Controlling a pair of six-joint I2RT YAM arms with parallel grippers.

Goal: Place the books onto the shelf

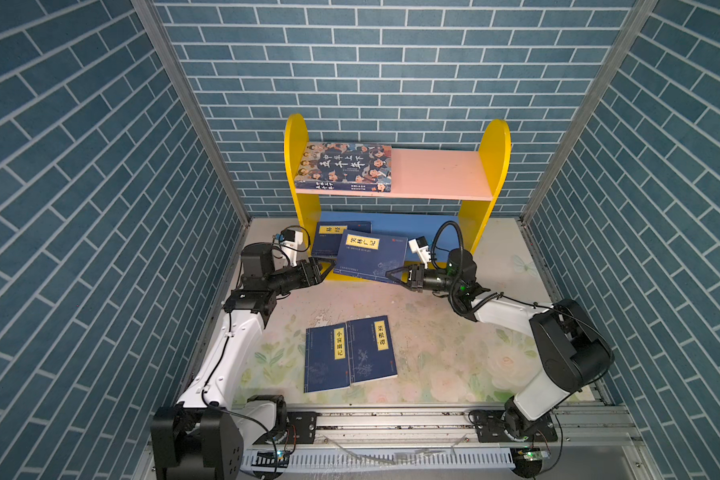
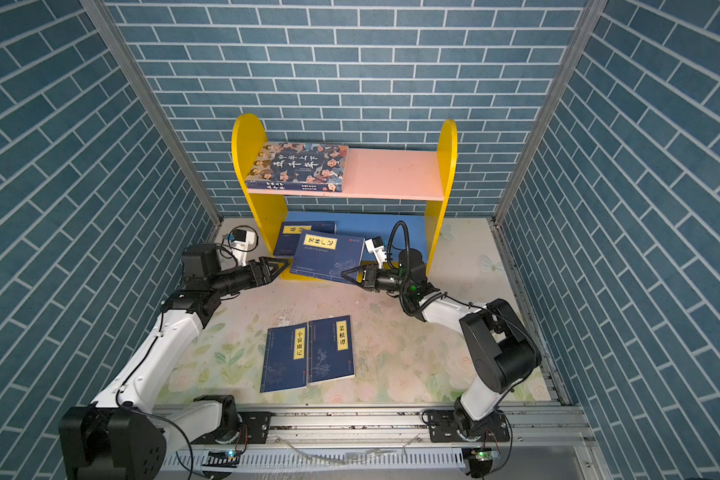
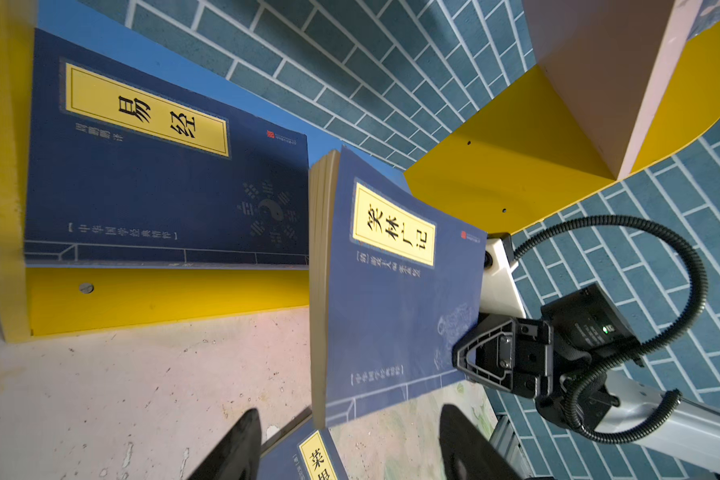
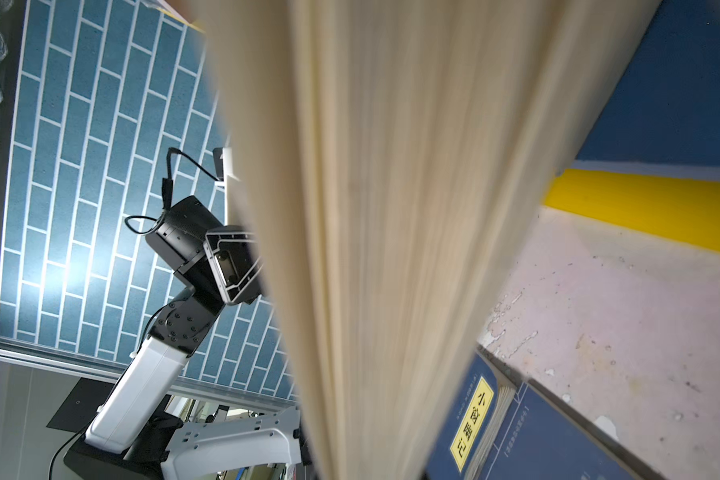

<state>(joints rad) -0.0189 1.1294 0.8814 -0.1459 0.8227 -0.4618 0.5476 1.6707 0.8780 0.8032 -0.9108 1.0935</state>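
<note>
The navy book on the lower board (image 1: pixel 326 242) lies outward, and my book still sticks out off the shelf. My right gripper will next carry my book outward onto the navy book and release it.
The shelf (image 1: pixel 437 174) (image 2: pixel 391 174) stands against the back wall, and a thick book with cartoon faces (image 1: pixel 344 166) (image 2: pixel 298 166) lies on its pink upper board. One navy book (image 1: pixel 335 239) (image 3: pixel 163 166) lies on the blue lower board. My right gripper (image 1: pixel 395 276) (image 2: pixel 352 276) (image 3: pixel 474 357) is shut on the near right corner of a tilted navy book (image 1: pixel 373 257) (image 3: pixel 391 291), whose page edge (image 4: pixel 391 249) hides the jaws in the right wrist view. My left gripper (image 1: pixel 325 270) (image 2: pixel 277 268) (image 3: pixel 352 432) is open just off that book's left edge. Two navy books (image 1: pixel 326 359) (image 1: pixel 371 349) lie on the table.
Blue brick-pattern walls (image 1: pixel 100 208) close in the left, back and right. A metal rail (image 1: pixel 391 419) with both arm bases runs along the front. The right half of the pink board (image 2: pixel 395 174) is bare. The held book's far edge overlaps the book on the lower board.
</note>
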